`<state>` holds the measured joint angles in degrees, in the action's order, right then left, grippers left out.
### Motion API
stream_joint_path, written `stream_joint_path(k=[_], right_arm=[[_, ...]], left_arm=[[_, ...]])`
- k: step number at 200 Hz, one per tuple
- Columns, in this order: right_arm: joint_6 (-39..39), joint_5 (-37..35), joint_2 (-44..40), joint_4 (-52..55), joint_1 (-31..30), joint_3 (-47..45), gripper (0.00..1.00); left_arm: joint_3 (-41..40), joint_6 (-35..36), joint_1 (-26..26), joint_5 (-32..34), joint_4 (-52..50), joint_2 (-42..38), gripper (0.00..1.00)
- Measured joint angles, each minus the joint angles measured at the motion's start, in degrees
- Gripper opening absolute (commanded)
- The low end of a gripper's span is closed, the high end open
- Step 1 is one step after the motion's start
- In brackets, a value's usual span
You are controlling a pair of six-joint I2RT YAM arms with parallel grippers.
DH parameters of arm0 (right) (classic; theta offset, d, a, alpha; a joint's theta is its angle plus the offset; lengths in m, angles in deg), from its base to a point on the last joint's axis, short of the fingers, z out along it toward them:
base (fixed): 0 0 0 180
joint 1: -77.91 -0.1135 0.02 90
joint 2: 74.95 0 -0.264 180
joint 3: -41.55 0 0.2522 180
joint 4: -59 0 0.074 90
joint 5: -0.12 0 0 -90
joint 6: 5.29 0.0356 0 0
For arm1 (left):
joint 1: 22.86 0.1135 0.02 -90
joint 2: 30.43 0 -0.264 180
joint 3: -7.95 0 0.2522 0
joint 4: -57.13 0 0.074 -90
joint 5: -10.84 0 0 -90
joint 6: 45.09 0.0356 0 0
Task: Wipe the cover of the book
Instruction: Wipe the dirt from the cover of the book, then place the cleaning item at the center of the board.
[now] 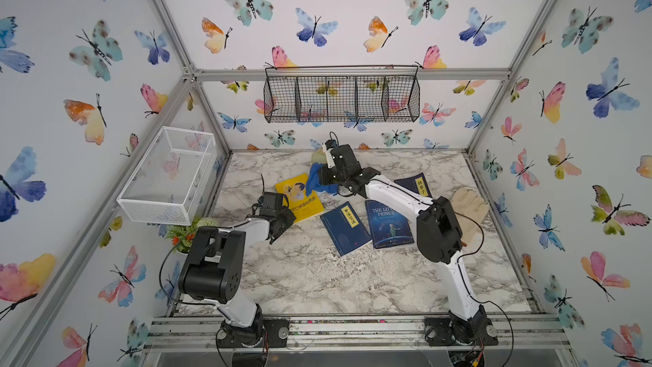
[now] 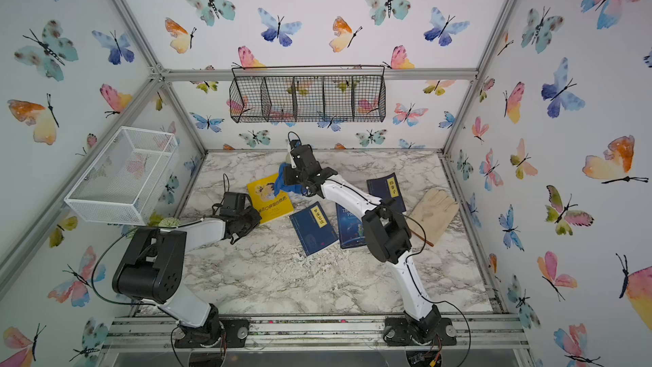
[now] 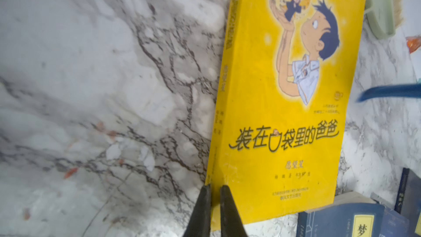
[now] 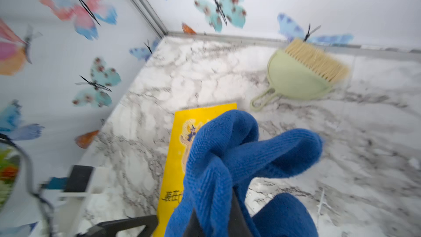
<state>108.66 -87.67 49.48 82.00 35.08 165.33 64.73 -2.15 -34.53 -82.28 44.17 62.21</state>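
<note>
The beige glove's near end (image 1: 470,232) lies clear of the dark blue books, so my right gripper needs to swing back past them next and lower the cloth to release it onto that end.
A yellow book (image 1: 300,199) (image 2: 270,203) with a cartoon boy on its cover (image 3: 284,110) lies flat on the marble table, left of centre. My left gripper (image 1: 291,220) (image 3: 215,188) is low over the book's near-left corner. Its jaws are a narrow gap apart, one fingertip at the spine edge and one over the cover, holding nothing. My right gripper (image 1: 321,180) (image 4: 216,215) is shut on a bunched blue cloth (image 1: 315,183) (image 4: 227,156). The cloth hangs over the far right part of the yellow book (image 4: 175,156). Whether it touches the cover I cannot tell.
Three dark blue books (image 1: 344,227) (image 1: 388,222) (image 1: 414,185) lie right of the yellow one. A beige board (image 1: 469,206) lies further right. A green dustpan with brush (image 4: 298,76) sits at the back. A white wire basket (image 1: 169,174) and a black wall basket (image 1: 342,95) hang above the table.
</note>
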Motion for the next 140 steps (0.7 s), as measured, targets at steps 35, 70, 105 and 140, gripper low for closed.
stream_joint_path(k=[35,70,105,140], right_arm=[[-0.68,-0.94,-10.01,-1.4,4.66,-7.32,0.04],[-0.85,-3.13,-16.17,-0.11,13.07,-18.78,0.05],[1.25,-5.22,-24.24,4.44,22.71,-29.88,0.07],[3.19,-9.14,-35.69,7.63,27.1,-38.95,0.09]], left_arm=[[1.07,1.29,-6.01,2.97,-4.0,-2.16,0.21],[6.82,2.51,-14.73,8.17,-8.66,-3.02,0.22],[13.9,3.39,-22.25,11.98,-10.84,-2.67,0.23],[19.52,4.52,-27.71,13.57,-10.73,1.44,0.23]])
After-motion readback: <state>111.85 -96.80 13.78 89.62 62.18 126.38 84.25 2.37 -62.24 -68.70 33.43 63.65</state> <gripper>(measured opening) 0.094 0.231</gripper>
